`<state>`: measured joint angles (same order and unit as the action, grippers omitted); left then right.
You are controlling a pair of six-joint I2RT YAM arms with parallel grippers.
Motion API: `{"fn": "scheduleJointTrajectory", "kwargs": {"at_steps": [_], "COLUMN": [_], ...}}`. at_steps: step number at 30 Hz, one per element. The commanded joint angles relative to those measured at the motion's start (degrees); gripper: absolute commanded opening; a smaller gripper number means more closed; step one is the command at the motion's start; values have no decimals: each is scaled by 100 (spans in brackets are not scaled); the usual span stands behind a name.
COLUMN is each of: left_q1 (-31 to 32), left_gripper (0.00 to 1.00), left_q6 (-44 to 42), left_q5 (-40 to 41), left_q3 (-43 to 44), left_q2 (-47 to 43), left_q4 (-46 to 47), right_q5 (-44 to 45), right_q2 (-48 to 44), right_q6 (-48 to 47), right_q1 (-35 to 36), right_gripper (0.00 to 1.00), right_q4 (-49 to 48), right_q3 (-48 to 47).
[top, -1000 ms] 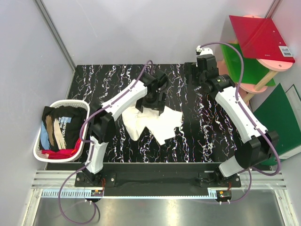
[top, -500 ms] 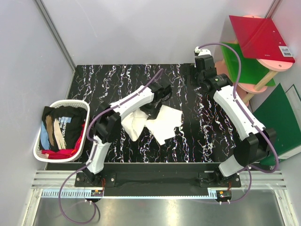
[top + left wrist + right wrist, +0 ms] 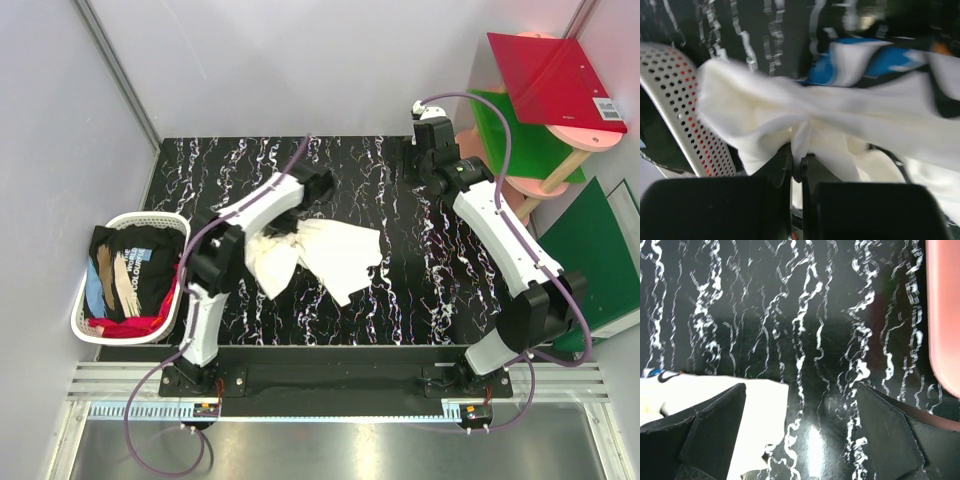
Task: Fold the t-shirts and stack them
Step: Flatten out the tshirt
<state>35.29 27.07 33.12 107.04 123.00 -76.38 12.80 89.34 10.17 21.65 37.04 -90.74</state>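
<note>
I next need to move my right gripper back and down and turn onto the t-shirt's edge farthest from the basket.
A cream-white t-shirt (image 3: 335, 255) lies crumpled on the black marbled table (image 3: 420, 280), left of centre. My left gripper (image 3: 290, 232) is shut on a bunched fold at its left part. The left wrist view shows the cloth (image 3: 765, 110) pinched between the closed fingers of that gripper (image 3: 799, 162). At the far right of the table my right gripper (image 3: 418, 160) stands open over bare tabletop. Nothing lies between the spread fingers of the right gripper (image 3: 800, 425). The shirt's edge (image 3: 760, 405) shows at the left of that view. More t-shirts, black with tan streaks (image 3: 130, 265) and red (image 3: 140, 322), fill the basket.
A white perforated basket (image 3: 90, 300) stands off the table's left edge; its wall (image 3: 675, 100) shows in the left wrist view. A red board (image 3: 555, 75) and a green board (image 3: 520, 135) rest on a pink stand at back right. Another green board (image 3: 600, 250) leans at the right.
My left gripper went from open to shut on the cream-white t-shirt and has drawn the cloth to the left. The right arm has shifted slightly to the left.
</note>
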Motion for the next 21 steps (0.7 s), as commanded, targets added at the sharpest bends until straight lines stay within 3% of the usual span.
{"fn": "scheduleJointTrajectory", "kwargs": {"at_steps": [1,5,9,12,15,21], "left_q1": [-670,-1094,-1375,-1542,-1700,-2043], "left_gripper": [0,0,0,0,0,0], "left_q6": [702,896,941,940,932,739], "left_q5": [292,89,115,168,203,361], "left_q3": [-253,-421,-360,-290,-150,456], "left_q2": [-1189,-1577,-1349,-1173,-1050,-673], "left_q4": [-282,-9,-26,-35,-26,-26], "right_q5": [-689,-2322,-4350,-4969,-5138,-4383], "right_q2": [153,767,1724,2164,2447,2123], "right_q6": [169,336,695,706,425,424], "right_q1": [24,24,32,24,15,24], "right_gripper": [100,100,100,98,92,93], "right_q4": [295,988,1665,2121,2858,3476], "right_q3": [-76,-119,-137,-154,-347,-383]}}
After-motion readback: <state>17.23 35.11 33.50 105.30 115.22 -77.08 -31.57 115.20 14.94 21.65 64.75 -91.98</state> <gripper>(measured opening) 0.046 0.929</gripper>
